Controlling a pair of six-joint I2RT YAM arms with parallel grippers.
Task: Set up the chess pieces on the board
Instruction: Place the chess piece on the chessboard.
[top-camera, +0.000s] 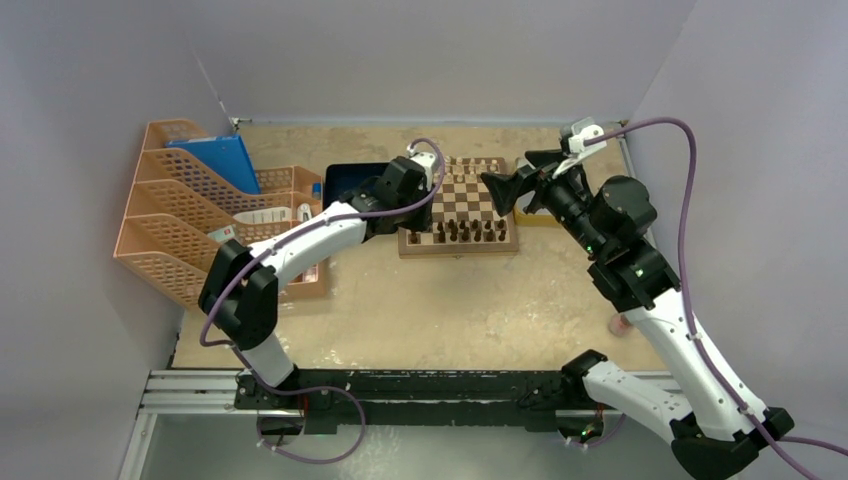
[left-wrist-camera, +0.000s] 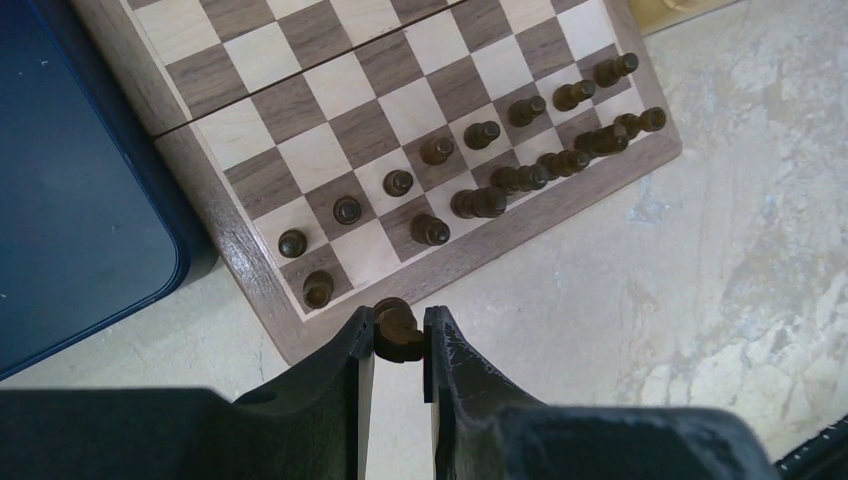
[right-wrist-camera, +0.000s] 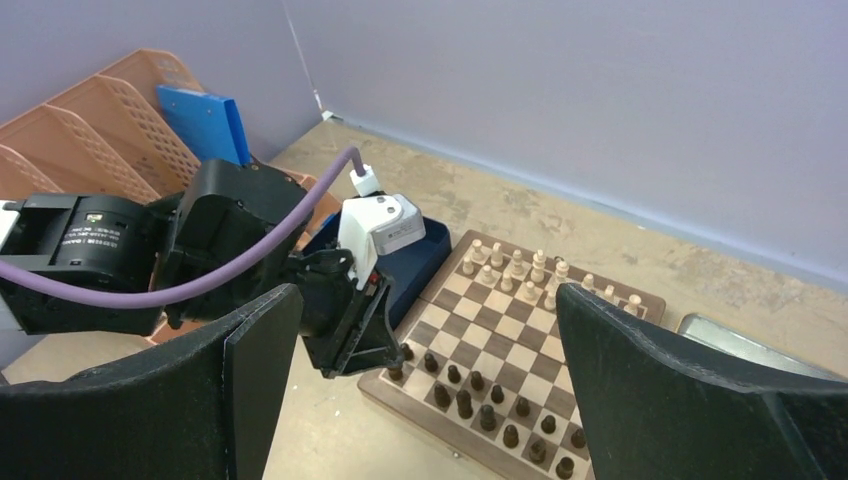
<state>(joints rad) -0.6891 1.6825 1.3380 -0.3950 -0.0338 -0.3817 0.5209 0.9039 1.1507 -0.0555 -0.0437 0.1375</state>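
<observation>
I should lower my left gripper onto that empty light square (top-camera: 427, 239) (left-wrist-camera: 363, 248) and let go of the dark chess piece, because the near row of the chessboard has a gap beside the corner piece.
The chessboard (top-camera: 458, 203) lies at the table's far middle. Dark chess pieces (top-camera: 470, 231) stand in its two near rows and light pieces (top-camera: 470, 165) in its far rows. My left gripper (left-wrist-camera: 398, 338) is shut on one dark chess piece (left-wrist-camera: 397, 330) and holds it just over the board's near-left border (left-wrist-camera: 240, 250), next to the corner piece (left-wrist-camera: 318, 288). The right wrist view shows the left gripper (right-wrist-camera: 396, 368) at that corner. My right gripper (right-wrist-camera: 475, 400) is open and empty, hovering above the board's right side (top-camera: 500, 188).
A dark blue tray (top-camera: 345, 180) touches the board's left side. An orange file rack (top-camera: 190, 220) with a blue folder stands at the far left. A silver metal tray (right-wrist-camera: 740, 345) lies right of the board. A small pink object (top-camera: 620, 322) lies near the right arm.
</observation>
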